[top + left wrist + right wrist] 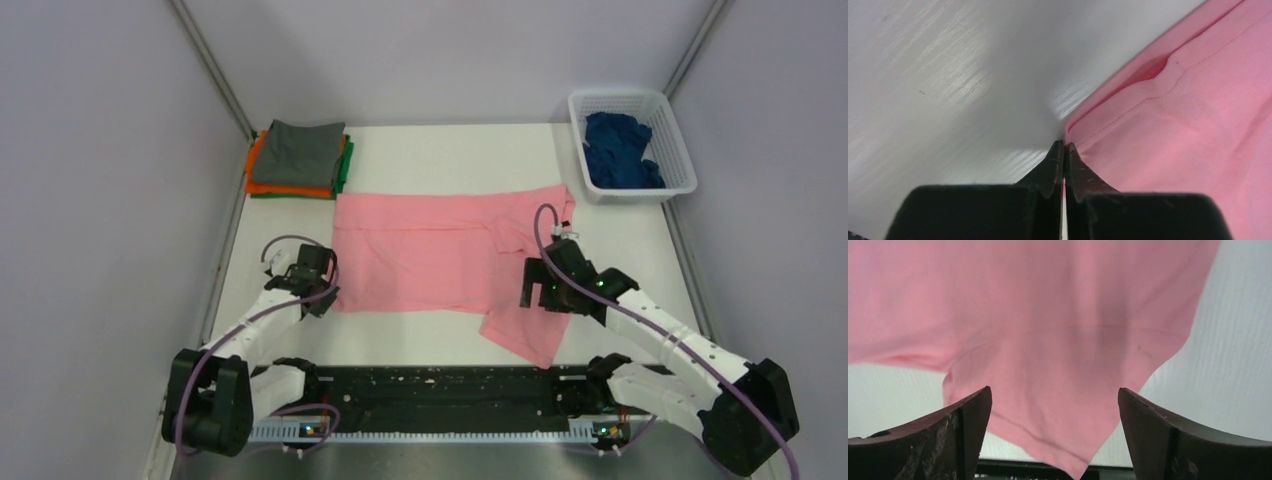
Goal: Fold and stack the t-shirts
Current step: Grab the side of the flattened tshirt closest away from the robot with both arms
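Observation:
Next, my right gripper will draw back and down to pinch the near sleeve's tip (543, 360) (1074, 467), which lies below and back of it, still jutting toward the bar.
A light pink t-shirt (430, 250) lies spread flat across the middle of the table, one sleeve (525, 335) pointing toward the near edge. My left gripper (327, 297) sits at the shirt's near left corner. In the left wrist view that gripper (1064, 145) is shut, with the pink hem (1148, 130) pinched between its tips. My right gripper (533, 297) hovers over the near sleeve and stands open (1054, 392), pink cloth (1068, 365) below it and nothing between its fingers. A folded stack at the back left shows grey (300, 152) on top, then orange (262, 182) and green (345, 165). A navy t-shirt (620, 150) lies crumpled in the basket.
The white lattice basket (615, 95) stands at the back right corner. Grey walls close in the table on three sides. A black rail (440, 390) with the arm bases runs along the near edge.

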